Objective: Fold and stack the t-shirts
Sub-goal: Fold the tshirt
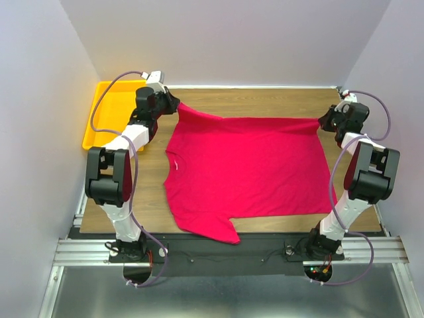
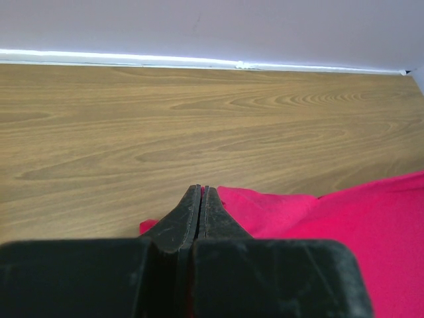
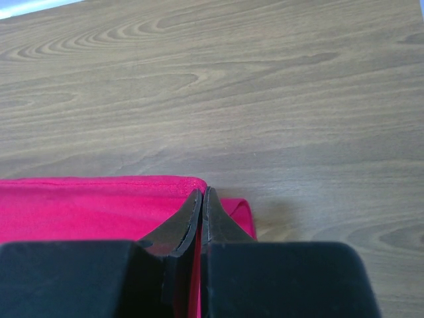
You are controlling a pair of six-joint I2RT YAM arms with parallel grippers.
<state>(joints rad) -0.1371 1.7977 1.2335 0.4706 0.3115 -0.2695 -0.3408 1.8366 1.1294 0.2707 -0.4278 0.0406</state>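
My right gripper will next draw back over the cloth beside the t-shirt's hem [image 1: 316, 146] and release the t-shirt's pinched corner, as the t-shirt's body lies flat nearer my base than that corner.
The crimson t-shirt [image 1: 245, 172] lies spread flat on the wooden table, neck toward the left and hem toward the right. My left gripper [image 1: 175, 105] is at the shirt's far-left sleeve tip, and the jaws are shut on the fabric there. In the left wrist view the closed gripper [image 2: 201, 192] has red cloth [image 2: 371, 218] bunched beneath and to its right. At the far-right hem corner my right gripper [image 1: 322, 121] is also shut on the cloth. The right wrist view shows that gripper [image 3: 203, 193] pinching a folded edge of the t-shirt [image 3: 86, 205].
A yellow plastic tray [image 1: 106, 116] sits at the table's far-left corner, beside the left arm. Bare wood [image 1: 265, 103] runs between the shirt and the back wall. The near sleeve hangs slightly over the table's front edge [image 1: 225, 233].
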